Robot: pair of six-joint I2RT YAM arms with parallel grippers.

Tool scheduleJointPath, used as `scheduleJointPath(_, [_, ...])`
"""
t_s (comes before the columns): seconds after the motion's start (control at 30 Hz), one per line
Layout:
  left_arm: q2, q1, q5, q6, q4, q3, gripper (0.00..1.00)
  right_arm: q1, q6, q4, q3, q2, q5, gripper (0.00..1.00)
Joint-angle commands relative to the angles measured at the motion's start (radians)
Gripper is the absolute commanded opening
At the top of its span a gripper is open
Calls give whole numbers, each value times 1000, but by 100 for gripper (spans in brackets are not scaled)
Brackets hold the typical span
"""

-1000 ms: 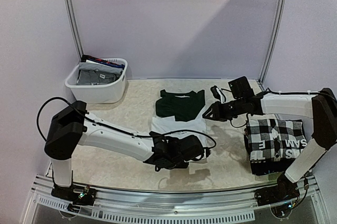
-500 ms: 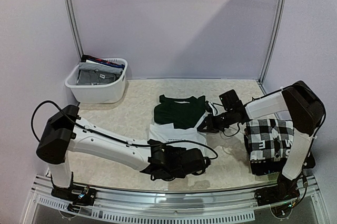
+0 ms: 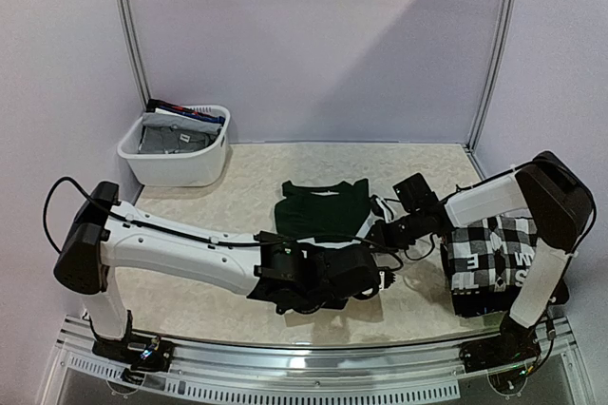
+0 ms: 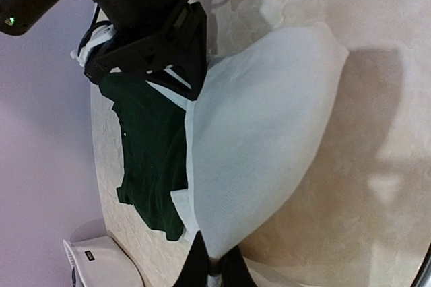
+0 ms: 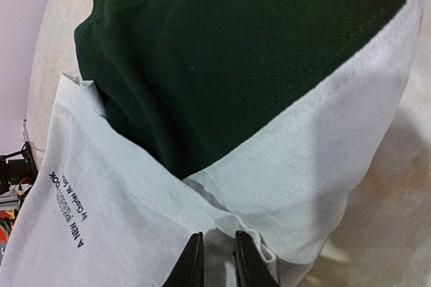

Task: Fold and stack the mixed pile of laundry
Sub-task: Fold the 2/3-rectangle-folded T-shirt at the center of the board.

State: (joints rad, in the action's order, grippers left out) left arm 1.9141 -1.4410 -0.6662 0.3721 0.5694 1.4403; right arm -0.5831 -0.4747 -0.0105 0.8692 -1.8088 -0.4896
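My left gripper holds the white corner and next needs to carry it outward, over to the dark green part's far end (image 3: pixel 324 194) (image 4: pixel 133 149), and let go of it there, because that green lies uncovered.
A white cloth (image 4: pixel 262 139) with a dark green part (image 3: pixel 323 207) lies mid-table. In the left wrist view its white half rises in a smooth fold, with my left gripper (image 4: pixel 215 268) shut on its corner. My right gripper (image 5: pixel 217 260) is shut on a folded white hem beside the dark green part (image 5: pixel 222 51). In the top view the right gripper (image 3: pixel 380 234) sits at the cloth's right edge, and the left gripper (image 3: pixel 372 272) is just in front of it. A folded black-and-white checkered shirt (image 3: pixel 489 243) lies on a black piece with white letters (image 3: pixel 521 260) at the right.
A white plastic basket (image 3: pixel 142 160) at the back left holds grey and blue garments (image 3: pixel 176 135). My left arm (image 3: pixel 180 248) stretches low across the table's front. Metal posts and pale walls close the back and sides.
The right gripper came down and toward me onto the cloth's right edge and closed on its hem. The left arm lifted the white corner.
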Motion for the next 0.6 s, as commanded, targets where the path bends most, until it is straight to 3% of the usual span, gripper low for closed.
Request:
scheduleJointPath(0.0, [-47, 5, 22, 34, 39, 42, 0, -33, -13, -182, -40, 88, 104, 17])
scheduleJointPath(0.3, [-72, 26, 92, 81, 67, 77, 0, -110, -65, -250, -86, 189, 176, 18])
scheduleJointPath(0.57, [-69, 113, 207, 150, 39, 103, 0, -109, -64, -369, 16, 241, 336, 18])
